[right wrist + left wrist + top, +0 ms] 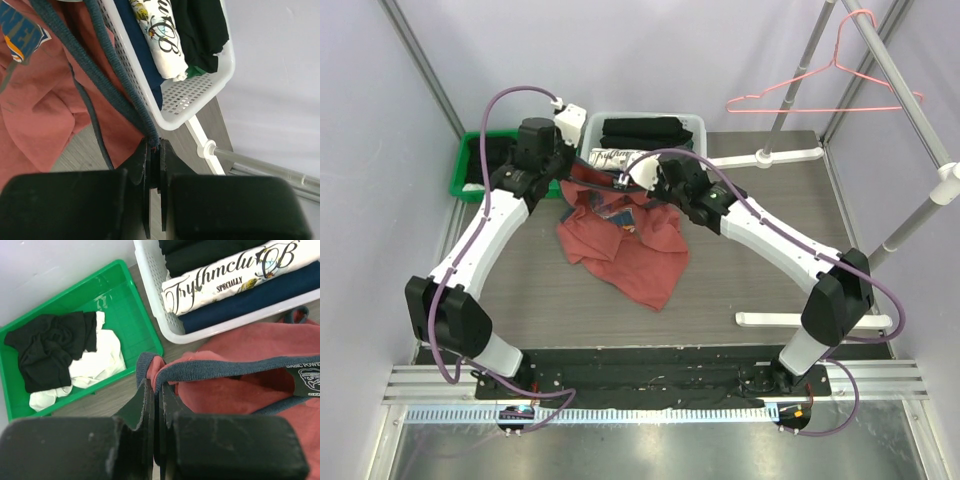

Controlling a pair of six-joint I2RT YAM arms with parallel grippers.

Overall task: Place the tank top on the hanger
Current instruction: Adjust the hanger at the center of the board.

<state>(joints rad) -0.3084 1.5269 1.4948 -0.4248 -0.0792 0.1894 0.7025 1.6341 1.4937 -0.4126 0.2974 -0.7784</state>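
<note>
My left gripper rises next to straighten the crumpled tank top, since it lies crumpled, then lowers toward the tabletop by the basket's bin-side corner (176, 351) and releases while still well above it.
The rust-red tank top (630, 255) is lifted at its upper edge between both arms, its lower part lying crumpled on the grey table. My left gripper (572, 180) is shut on the shirt's left shoulder; the left wrist view shows the gripper (156, 386) pinching the navy trim of the tank top (240, 390). My right gripper (642, 186) is shut on the other shoulder, and in its wrist view the gripper (155, 144) clamps a navy-edged strap of the tank top (45, 95). The pink wire hanger (825, 88) hangs from the rack's rail at the back right, far from both grippers.
A white basket (696, 124) with folded black, white printed and navy clothes stands just behind the shirt. A green bin (468, 170) holding black and white cloth sits at the back left. The rack's white feet (790, 155) and slanted poles (910, 95) stand on the right.
</note>
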